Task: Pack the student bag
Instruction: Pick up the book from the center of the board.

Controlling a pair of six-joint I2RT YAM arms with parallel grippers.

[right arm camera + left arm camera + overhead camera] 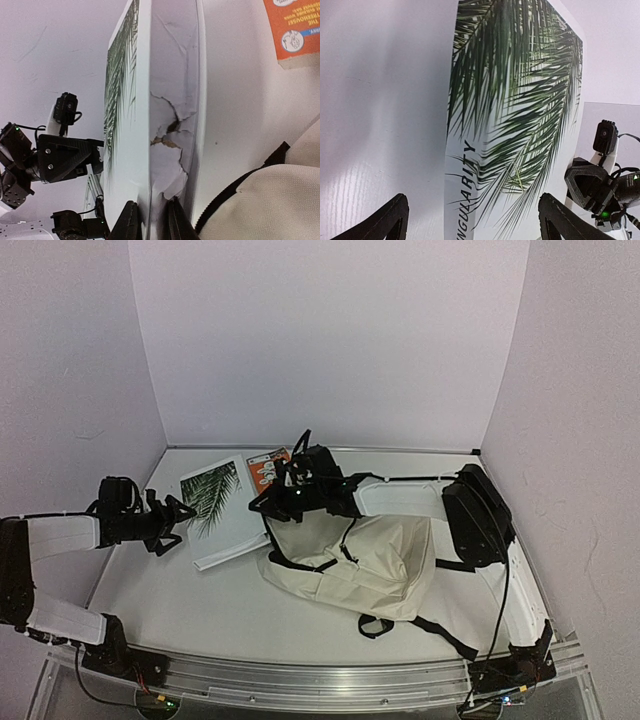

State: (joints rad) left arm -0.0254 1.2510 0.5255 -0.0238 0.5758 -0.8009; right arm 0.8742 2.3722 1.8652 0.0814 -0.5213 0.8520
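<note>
The book's spine (190, 527) (462, 210) is to the right in the top view, and only the book's opposite edge is held. My left gripper should move that way next, around the spine, and close.
The cream student bag (350, 558) lies on the table right of centre, its black straps spread toward the front; a corner of it shows in the right wrist view (272, 210). A white book with a palm-leaf cover (213, 502) lies left of the bag. Its spine reads SINGULARITY (510, 100), and its page edges look torn (172, 125). My right gripper (268, 502) is shut on the book's near-right edge, its fingertips (131, 224) pinching the cover and some pages. My left gripper (180, 514) is open at the book's left side, its fingers (387, 222) either side of the spine without touching.
An orange book (266, 467) lies flat behind the white book, near the back wall; it also shows in the right wrist view (295, 30). White walls close in the table on the left, back and right. A metal rail (320, 680) runs along the front edge.
</note>
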